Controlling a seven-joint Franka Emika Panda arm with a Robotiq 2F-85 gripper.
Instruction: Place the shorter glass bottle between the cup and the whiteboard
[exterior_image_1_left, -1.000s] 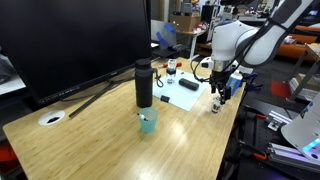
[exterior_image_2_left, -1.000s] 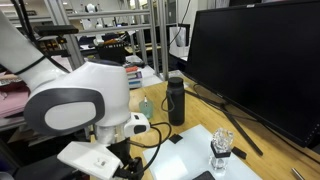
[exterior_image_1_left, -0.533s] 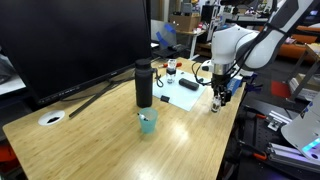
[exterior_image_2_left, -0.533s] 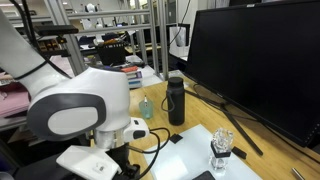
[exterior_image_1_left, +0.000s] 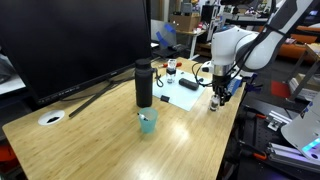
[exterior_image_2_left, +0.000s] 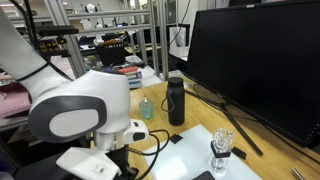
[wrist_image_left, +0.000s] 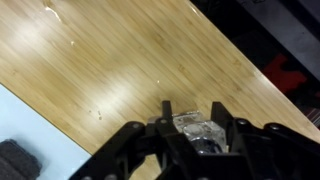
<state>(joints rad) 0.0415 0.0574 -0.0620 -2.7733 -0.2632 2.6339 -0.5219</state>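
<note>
The bottle goes up in my gripper toward the teal cup (exterior_image_1_left: 148, 122) next. Then it comes down for release onto the bare wood between cup and whiteboard, as that gap is empty.
In the wrist view the shorter glass bottle (wrist_image_left: 196, 126), small and clear, stands on the wooden table between my two black fingers, and my gripper (wrist_image_left: 193, 114) is shut on it. In an exterior view my gripper (exterior_image_1_left: 217, 99) reaches down near the table's right edge, just right of the whiteboard (exterior_image_1_left: 183, 95) with its black eraser (exterior_image_1_left: 188, 84). The teal cup (exterior_image_1_left: 148, 122) stands well to the left, in front of the tall black flask (exterior_image_1_left: 144, 84). The arm's body hides my gripper in an exterior view, where the cup (exterior_image_2_left: 146, 107) and whiteboard (exterior_image_2_left: 203, 145) show.
A large black monitor (exterior_image_1_left: 75, 40) fills the back of the table. A clear glass bottle (exterior_image_1_left: 171, 70) with a black band stands on the back of the whiteboard. A white round disc (exterior_image_1_left: 51, 118) lies far left. The table edge (exterior_image_1_left: 232, 125) runs close beside my gripper.
My jaws have closed from wide open onto the glass bottle. The arm itself has hardly moved.
</note>
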